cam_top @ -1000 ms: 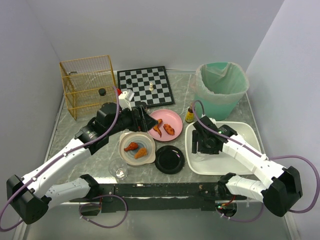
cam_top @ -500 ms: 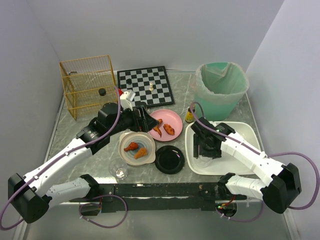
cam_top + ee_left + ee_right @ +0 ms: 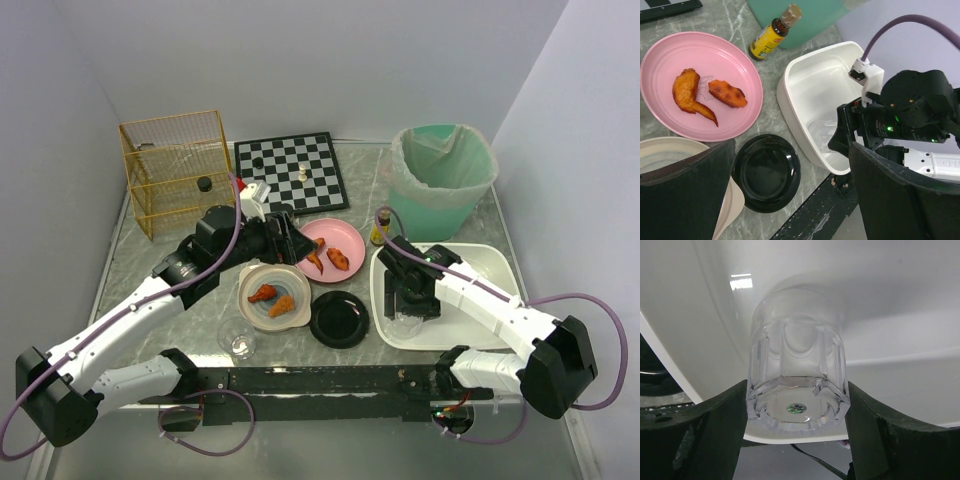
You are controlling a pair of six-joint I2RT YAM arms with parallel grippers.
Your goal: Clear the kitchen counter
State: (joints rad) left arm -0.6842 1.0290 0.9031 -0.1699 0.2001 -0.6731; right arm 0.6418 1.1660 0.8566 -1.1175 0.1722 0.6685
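Observation:
The left gripper moves back past the cream plate (image 3: 250, 284) next and lowers onto the second clear glass's rim (image 3: 250, 346), since that glass stands below and back from it.
The grey-green marble kitchen counter (image 3: 200, 310) carries the dishes. My right gripper (image 3: 409, 300) is shut on a clear faceted glass (image 3: 797, 365), held on its side low inside the white tray (image 3: 475, 268), near the tray's front left wall. The glass base faces the wrist camera between both fingers (image 3: 700, 435). My left gripper (image 3: 290, 240) is open and empty. It hovers above the gap between the pink plate (image 3: 350, 238) and the cream plate (image 3: 250, 284). Its wrist view shows the black plate (image 3: 766, 172) below the spread jaws.
The pink plate holds two chicken wings (image 3: 338, 259), and the cream plate holds two more pieces (image 3: 282, 306). A second clear glass (image 3: 237, 340) stands front left. A sauce bottle (image 3: 379, 230), green bin (image 3: 443, 180), chessboard (image 3: 290, 170) and wire cage (image 3: 175, 170) stand at the back.
My right gripper has shifted slightly left and nearer inside the tray with the glass still in it. My left arm has barely moved.

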